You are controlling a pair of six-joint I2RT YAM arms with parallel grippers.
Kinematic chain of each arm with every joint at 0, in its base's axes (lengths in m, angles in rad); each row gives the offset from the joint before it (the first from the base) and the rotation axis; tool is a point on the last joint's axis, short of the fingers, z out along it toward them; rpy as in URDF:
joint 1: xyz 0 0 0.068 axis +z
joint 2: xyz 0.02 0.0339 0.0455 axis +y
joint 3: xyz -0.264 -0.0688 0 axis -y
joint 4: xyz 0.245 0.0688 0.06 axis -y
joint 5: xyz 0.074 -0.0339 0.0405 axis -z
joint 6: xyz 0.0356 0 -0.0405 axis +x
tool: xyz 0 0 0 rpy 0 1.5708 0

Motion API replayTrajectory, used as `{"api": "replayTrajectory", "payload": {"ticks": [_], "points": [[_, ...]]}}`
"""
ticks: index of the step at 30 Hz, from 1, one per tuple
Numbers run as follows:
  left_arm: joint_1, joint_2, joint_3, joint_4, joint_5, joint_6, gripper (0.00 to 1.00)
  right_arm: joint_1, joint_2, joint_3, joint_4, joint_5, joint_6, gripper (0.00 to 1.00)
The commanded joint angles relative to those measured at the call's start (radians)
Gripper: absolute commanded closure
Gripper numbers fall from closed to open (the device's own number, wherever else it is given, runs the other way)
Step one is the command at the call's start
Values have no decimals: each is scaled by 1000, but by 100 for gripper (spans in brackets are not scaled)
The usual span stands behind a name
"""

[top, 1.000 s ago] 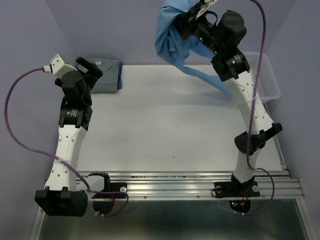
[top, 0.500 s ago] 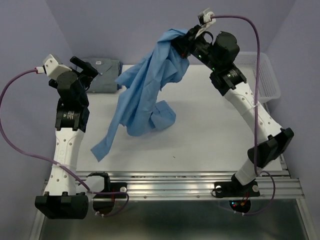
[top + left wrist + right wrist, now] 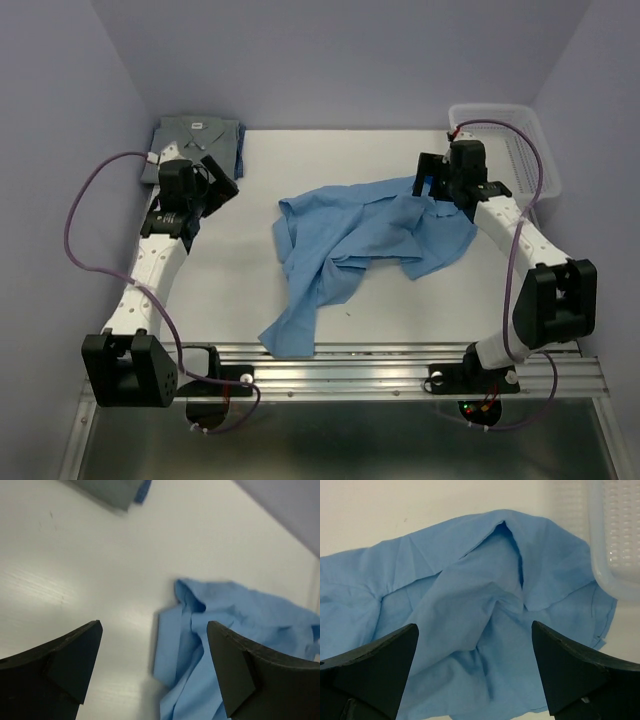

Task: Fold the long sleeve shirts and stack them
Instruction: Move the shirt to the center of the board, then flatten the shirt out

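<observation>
I need to move my left gripper back and down onto the trailing sleeve of the blue shirt next.
The light sky-blue long sleeve shirt (image 3: 365,240) lies crumpled and spread across the middle of the table, one sleeve trailing toward the front edge. The grey long sleeve shirt (image 3: 198,134) sits folded at the back left corner, white neck label up. My right gripper (image 3: 426,190) hovers open just over the blue shirt's right end; in the right wrist view blue cloth (image 3: 470,605) fills the space below the gripper (image 3: 475,667), with nothing held. My left gripper (image 3: 224,181) is open above bare table, left of the blue shirt (image 3: 225,630); the grey shirt's corner (image 3: 107,491) shows behind it.
A white mesh basket (image 3: 535,150) stands at the back right, right beside my right arm; its rim (image 3: 615,535) touches the blue shirt's edge. Purple walls close in the back and sides. A metal rail (image 3: 400,358) runs along the front edge.
My right arm swung the blue shirt down from the air onto the table and opened, letting it go. My left arm lowered and turned toward the shirt, still open.
</observation>
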Motion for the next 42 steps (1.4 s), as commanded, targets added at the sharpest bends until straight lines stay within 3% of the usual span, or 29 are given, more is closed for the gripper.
{"api": "replayTrajectory", "payload": {"ticks": [1, 5, 9, 15, 19, 22, 24, 25, 27, 28, 31, 37, 42], "points": [[-30, -8, -120, -90, 279, 17, 1, 26, -84, 29, -1, 25, -62, 0], [-159, -23, -242, -154, 333, 25, 1, 26, -75, 33, 18, -1, -59, 0], [-317, -38, -359, -138, 453, -70, 1, 26, -28, 46, 40, 4, -45, 0], [-406, -144, -491, 3, 594, -213, 1, 26, 11, 40, 23, 126, -21, 0], [-458, -144, -508, -16, 606, -237, 1, 26, 28, 43, 15, 145, -6, 0], [-477, -89, -489, -56, 580, -207, 18, 26, 31, 37, 14, 146, 4, 0], [-504, -37, -472, -59, 579, -188, 41, 26, 26, 24, 11, 155, 14, 0], [-518, -25, -460, -62, 570, -187, 63, 26, 25, 18, 11, 169, 22, 0], [-540, 14, -440, -90, 554, -164, 93, 26, 14, 7, 5, 178, 27, 0], [-543, 23, -422, -151, 516, -149, 100, 26, 9, 6, -3, 191, 31, 0], [-541, 22, -272, -303, 398, -101, 100, 26, -18, -23, -43, 220, 71, 0], [-507, -23, -63, -387, 381, -44, 100, 14, -66, -112, -179, 347, 152, 0], [-327, 2, 152, -403, 408, 66, 100, -35, -104, -172, -199, 379, 205, 0]]}}
